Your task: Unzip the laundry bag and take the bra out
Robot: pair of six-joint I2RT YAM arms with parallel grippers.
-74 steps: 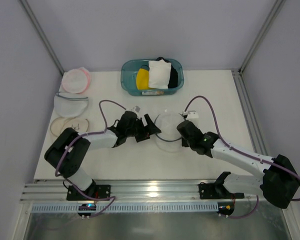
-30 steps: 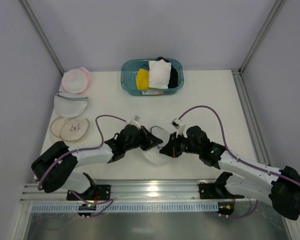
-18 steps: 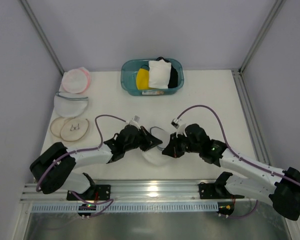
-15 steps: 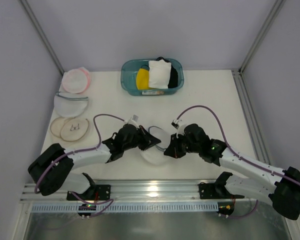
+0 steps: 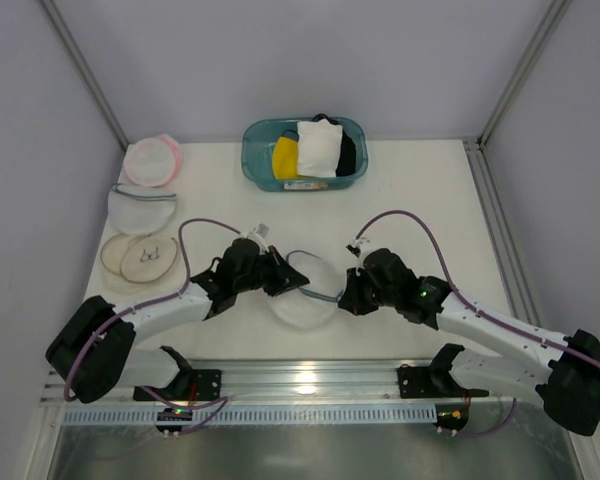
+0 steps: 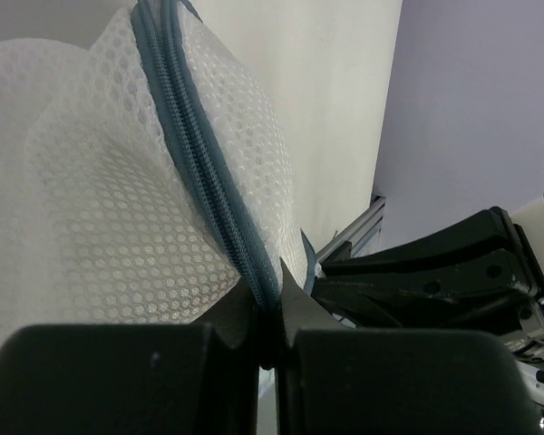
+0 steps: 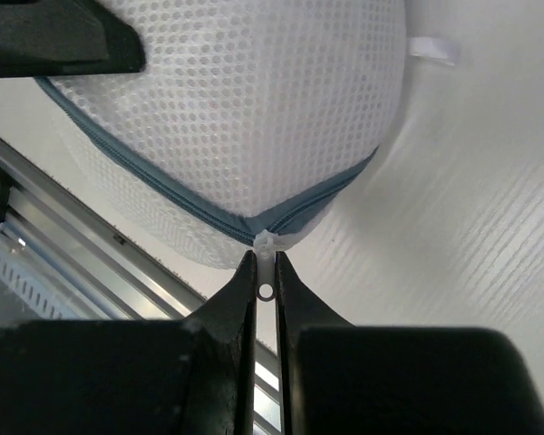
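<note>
My right gripper has the pull (image 7: 267,276) and will next draw it along the still-closed zipper toward the white tab (image 7: 433,50), which is to the gripper's right in the wrist view, and then let go.
The laundry bag (image 5: 302,300), white mesh with a grey-blue zipper rim (image 5: 320,262), hangs stretched between both grippers near the table's front. My left gripper (image 5: 298,281) is shut on the zipper rim (image 6: 195,154), with mesh (image 6: 100,208) bulging to its left. My right gripper (image 5: 343,296) is shut on the white zipper pull (image 7: 267,276), where the two zipper lines meet under the mesh dome (image 7: 254,100). The zipper gapes into an oval on the left gripper's side. I cannot make out the bra through the mesh.
A teal basket (image 5: 252,160) at the back holds yellow, white and black garments. A pink-rimmed pouch (image 5: 150,160), a grey-rimmed mesh pouch (image 5: 142,207) and a beige-rimmed pouch (image 5: 140,257) lie along the left edge. The metal rail (image 5: 300,380) runs along the front.
The left gripper closed on the zipper rim and drew back to the left. The near side of the bag's rim has been pulled nearly straight between the grippers, while the far side still curves. The right gripper kept hold of the pull.
</note>
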